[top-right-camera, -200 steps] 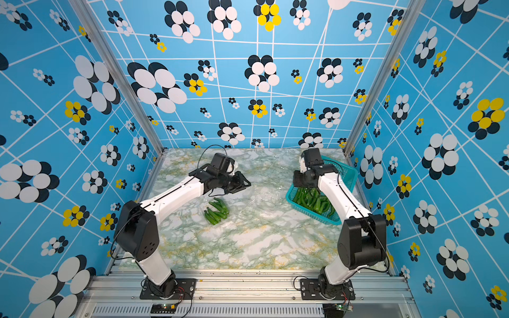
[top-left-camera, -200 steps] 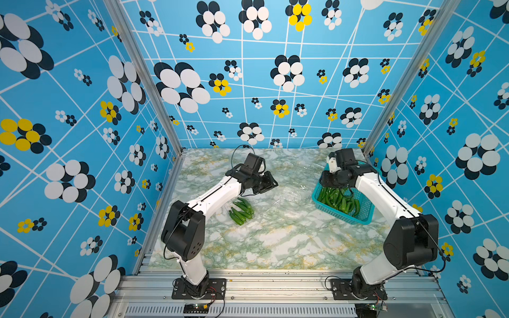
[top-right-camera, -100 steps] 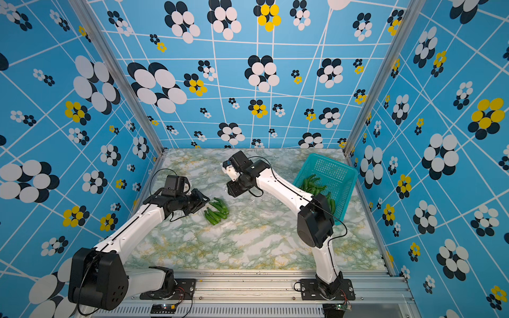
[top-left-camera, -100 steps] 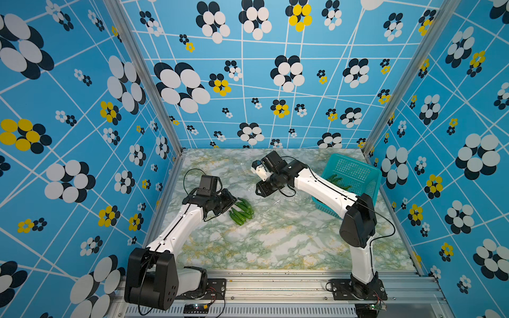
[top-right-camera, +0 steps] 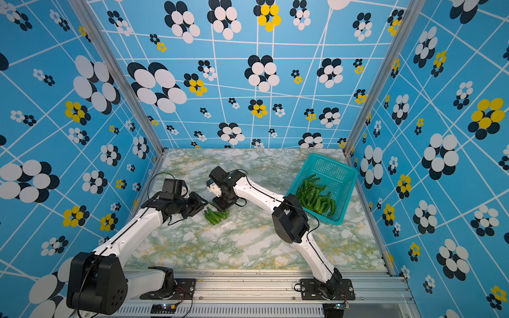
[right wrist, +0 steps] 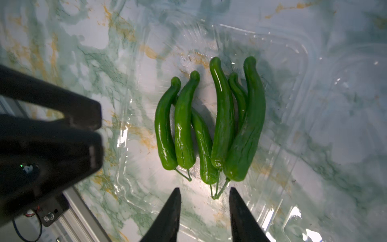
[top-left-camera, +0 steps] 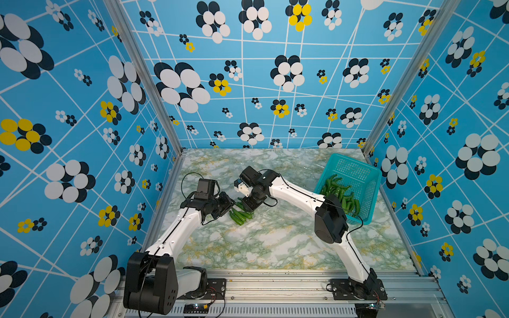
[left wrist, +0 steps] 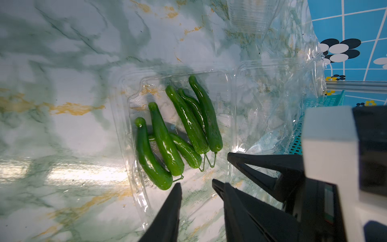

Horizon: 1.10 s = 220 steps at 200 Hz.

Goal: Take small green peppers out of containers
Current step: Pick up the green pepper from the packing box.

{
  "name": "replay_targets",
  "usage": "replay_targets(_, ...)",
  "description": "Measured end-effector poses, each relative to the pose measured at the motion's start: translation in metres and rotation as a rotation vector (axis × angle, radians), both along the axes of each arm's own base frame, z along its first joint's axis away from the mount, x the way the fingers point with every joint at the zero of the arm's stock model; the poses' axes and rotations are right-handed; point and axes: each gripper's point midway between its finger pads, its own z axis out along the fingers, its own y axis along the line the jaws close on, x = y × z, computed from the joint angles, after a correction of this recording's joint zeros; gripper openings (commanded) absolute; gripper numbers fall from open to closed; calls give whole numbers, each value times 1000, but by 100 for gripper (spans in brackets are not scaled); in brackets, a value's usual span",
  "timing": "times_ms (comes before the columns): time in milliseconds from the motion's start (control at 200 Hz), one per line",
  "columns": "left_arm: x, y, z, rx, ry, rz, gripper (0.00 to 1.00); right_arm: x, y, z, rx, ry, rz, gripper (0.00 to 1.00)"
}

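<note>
Next, my right gripper goes down onto the stem end of the long pepper (right wrist: 233, 175) nearest the open lid, as that stem end lies just below its open fingers.
Several small green peppers (top-left-camera: 241, 216) (top-right-camera: 216, 216) lie side by side in an open clear container (left wrist: 125, 146) on the marble, left of the middle. Their thin stems point toward both grippers. My left gripper (left wrist: 195, 183) (top-left-camera: 230, 205) is open just left of the pile, with the container's rim showing under its fingers and nothing held. My right gripper (right wrist: 204, 188) (top-left-camera: 248, 206) is open just behind the pile, its tips either side of the stem ends of the peppers (right wrist: 209, 125). The two grippers sit close together.
A teal perforated basket (top-left-camera: 355, 170) stands tilted at the back right, holding many more peppers (top-left-camera: 341, 195). Another clear container (left wrist: 247, 18) and the open lid (left wrist: 272, 104) lie beyond the pile. The right arm stretches across the middle of the table.
The right arm has swung from the basket over to the pepper pile. The left gripper drew back to the left and now sits close against the pile.
</note>
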Motion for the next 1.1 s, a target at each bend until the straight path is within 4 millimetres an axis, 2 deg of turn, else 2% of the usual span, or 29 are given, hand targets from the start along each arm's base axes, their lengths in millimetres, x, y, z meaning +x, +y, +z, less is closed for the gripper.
replay_targets(260,-2,0,-4,-3,-1,-2,36,7,-7,-23,-74,-11,-19,43)
replay_targets(600,-1,0,0,-5,-15,-1,36,10,-8,-39,-101,3,-35,40)
replay_targets(715,-1,0,0,-5,-16,-1,36,10,-7,-40,-101,7,-43,32)
replay_targets(869,-2,0,-2,-4,-11,-1,36,11,-6,-38,-96,4,-46,28)
replay_targets(924,-3,0,-3,-4,-8,-1,36,11,-5,-38,-95,3,-45,22)
replay_targets(1009,-3,0,-4,-4,-7,-1,36,11,-6,-38,-95,6,-51,4)
replay_targets(1099,-3,0,-4,-6,-9,-3,36,11,-6,-38,-95,5,-49,1)
